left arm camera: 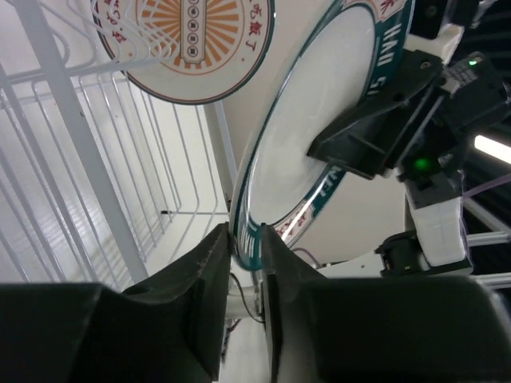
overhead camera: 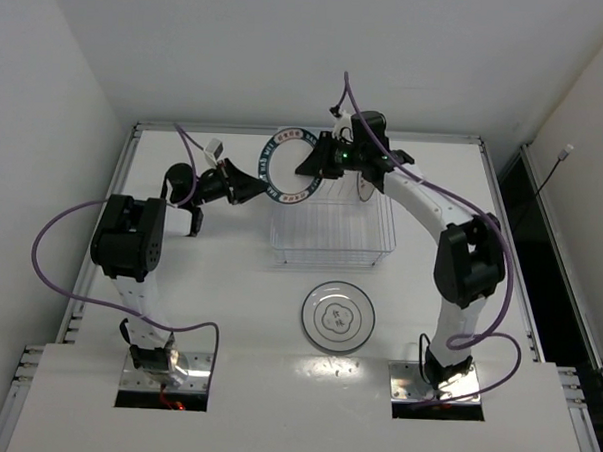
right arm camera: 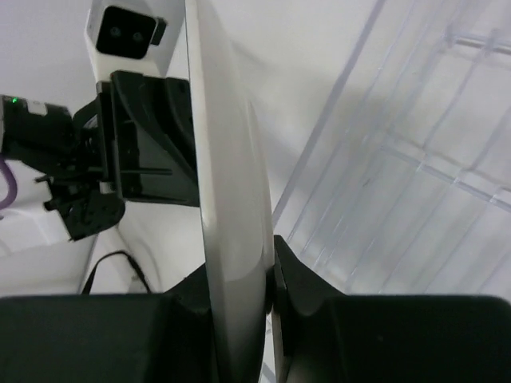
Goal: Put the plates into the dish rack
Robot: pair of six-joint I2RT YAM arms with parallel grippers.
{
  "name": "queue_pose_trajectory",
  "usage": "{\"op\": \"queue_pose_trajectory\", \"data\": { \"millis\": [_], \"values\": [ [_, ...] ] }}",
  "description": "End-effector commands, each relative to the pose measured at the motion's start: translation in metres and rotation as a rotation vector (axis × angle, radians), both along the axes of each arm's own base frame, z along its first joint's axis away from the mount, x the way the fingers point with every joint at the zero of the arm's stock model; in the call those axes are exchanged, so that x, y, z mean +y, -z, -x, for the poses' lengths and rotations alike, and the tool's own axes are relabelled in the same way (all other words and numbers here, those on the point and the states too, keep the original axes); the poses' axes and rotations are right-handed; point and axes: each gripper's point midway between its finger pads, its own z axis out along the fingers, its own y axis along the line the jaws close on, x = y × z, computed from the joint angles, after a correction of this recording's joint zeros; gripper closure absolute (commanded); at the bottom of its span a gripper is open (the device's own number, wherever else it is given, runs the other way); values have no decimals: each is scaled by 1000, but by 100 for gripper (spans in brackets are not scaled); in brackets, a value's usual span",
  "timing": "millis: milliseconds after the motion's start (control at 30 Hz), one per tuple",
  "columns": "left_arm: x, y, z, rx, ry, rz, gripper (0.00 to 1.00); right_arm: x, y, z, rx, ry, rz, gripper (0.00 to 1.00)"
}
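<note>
My right gripper turns next, brings the held plate upright, lowers it to the ribs beside the orange sunburst plate and releases its edge, since they're free.
A white plate with a dark blue-patterned rim hangs tilted above the back left corner of the clear dish rack. My left gripper is shut on its left rim. My right gripper is shut on the opposite edge. The orange sunburst plate stands on edge in the dish rack, towards its back right. A third plate with a thin dark ring lies flat on the table in front of the rack.
The rack's clear ribs and wall lie just right of the held plate. Purple cables loop off both arms. The table's raised rim runs close behind the held plate.
</note>
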Motion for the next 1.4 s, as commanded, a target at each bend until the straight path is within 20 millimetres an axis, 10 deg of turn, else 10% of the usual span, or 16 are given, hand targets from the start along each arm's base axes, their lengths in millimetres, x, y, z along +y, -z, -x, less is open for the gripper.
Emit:
{"op": "queue_pose_trajectory", "data": {
  "millis": [0,200,400,833,1367],
  "values": [
    [-9,-24,1,-132,42,-27,80,-31,-61,-8,-177,128,62,100],
    [-7,8,-9,-16,18,-90,24,-125,-100,-20,-268,522,375,100],
    [-4,13,-18,-29,-4,-200,23,-181,-83,-28,-236,736,665,100],
    [-3,18,-21,-4,-4,-228,21,-181,-16,-58,-228,744,1014,100],
    [-5,27,-19,20,18,-219,21,-177,55,-85,-175,669,1002,90]
  ]
}}
